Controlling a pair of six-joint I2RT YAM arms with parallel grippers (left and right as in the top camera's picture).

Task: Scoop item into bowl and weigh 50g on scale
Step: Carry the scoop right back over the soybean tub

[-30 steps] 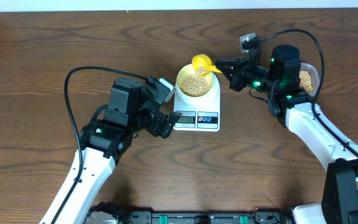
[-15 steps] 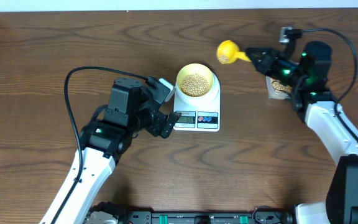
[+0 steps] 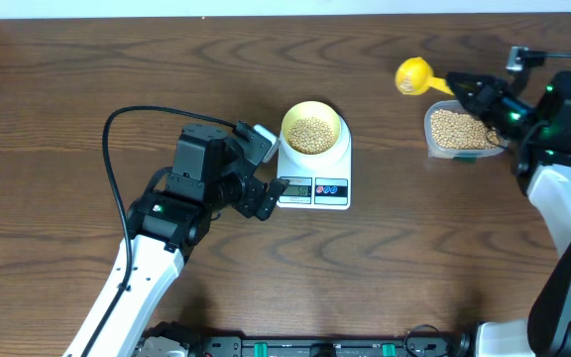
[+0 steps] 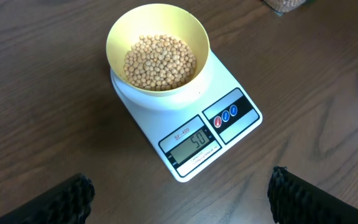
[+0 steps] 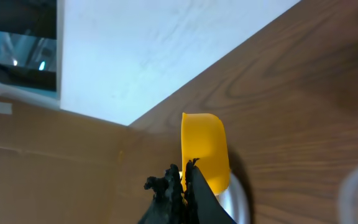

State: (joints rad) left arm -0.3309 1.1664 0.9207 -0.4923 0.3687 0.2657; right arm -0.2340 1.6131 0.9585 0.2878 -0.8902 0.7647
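Next, my right gripper brings the scoop [image 3: 411,75] back and down onto the beans in the clear tub [image 3: 458,128] to release its handle, as the scale shows the target weight.
The pale-yellow bowl [image 3: 312,129] holds tan beans [image 4: 160,61] and stands on the white scale [image 3: 315,188]. In the left wrist view the scale's display [image 4: 196,142] reads 50. My left gripper [image 3: 263,171] stands open just left of the scale, its fingers wide apart with nothing between them [image 4: 182,199]. My right gripper [image 3: 461,87] is shut on the handle of a bright yellow scoop [image 3: 411,75], held in the air at the far right, apart from the bowl. From the right wrist the scoop [image 5: 204,149] juts out beyond the shut jaws [image 5: 185,177].
A clear plastic tub [image 3: 459,131] with more beans sits on the table under my right arm, right of the scale. The left arm's black cable [image 3: 109,149] loops over the table at the left. A white wall edges the table's far side [image 5: 166,37].
My right gripper has carried the yellow scoop from over the bowl away to the right, near the tub's far left corner. The left arm, bowl and scale have not moved.
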